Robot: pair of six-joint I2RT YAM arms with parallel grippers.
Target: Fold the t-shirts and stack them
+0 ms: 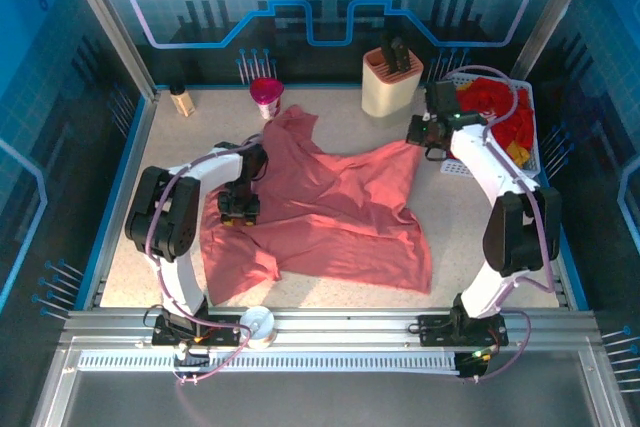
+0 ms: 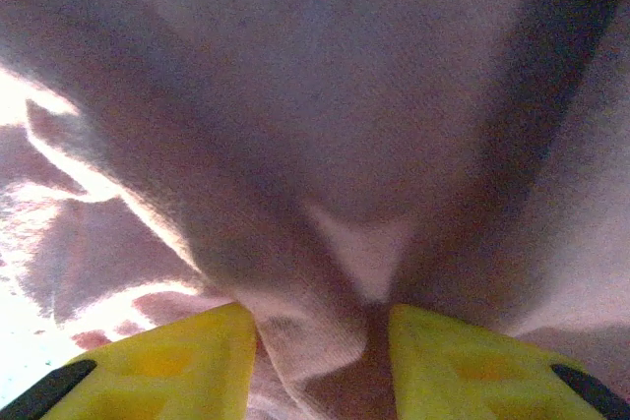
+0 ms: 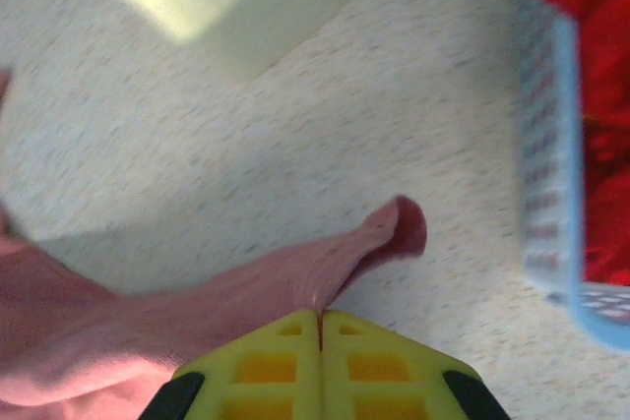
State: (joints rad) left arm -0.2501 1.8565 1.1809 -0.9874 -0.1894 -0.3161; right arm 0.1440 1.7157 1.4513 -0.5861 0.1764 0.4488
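Observation:
The right gripper draws the pink edge outward to the gap between knife block and basket (image 3: 438, 135) next, smoothing the shirt's wrinkles, and then releases the edge.
A dusty salmon-pink t-shirt (image 1: 330, 217) lies spread and wrinkled across the middle of the table. My left gripper (image 1: 240, 209) is down on its left part. In the left wrist view a bunched fold of the pink t-shirt (image 2: 345, 95) rises between the yellow fingers of that gripper (image 2: 320, 317), which stand apart around it. My right gripper (image 1: 420, 137) is at the shirt's far right corner. Its jaws (image 3: 320, 314) are shut on the pink edge (image 3: 246, 292), with a small tip sticking out beyond them. Red t-shirts (image 1: 495, 107) with a bit of yellow sit in the basket.
The light blue mesh basket (image 1: 455, 167) stands at the back right, close to my right gripper, its wall (image 3: 546, 194) beside the pinched corner. A cream knife block (image 1: 392, 82), a pink cup (image 1: 266, 97) and a small bottle (image 1: 181, 100) line the back. A tape roll (image 1: 257, 324) sits at the near edge.

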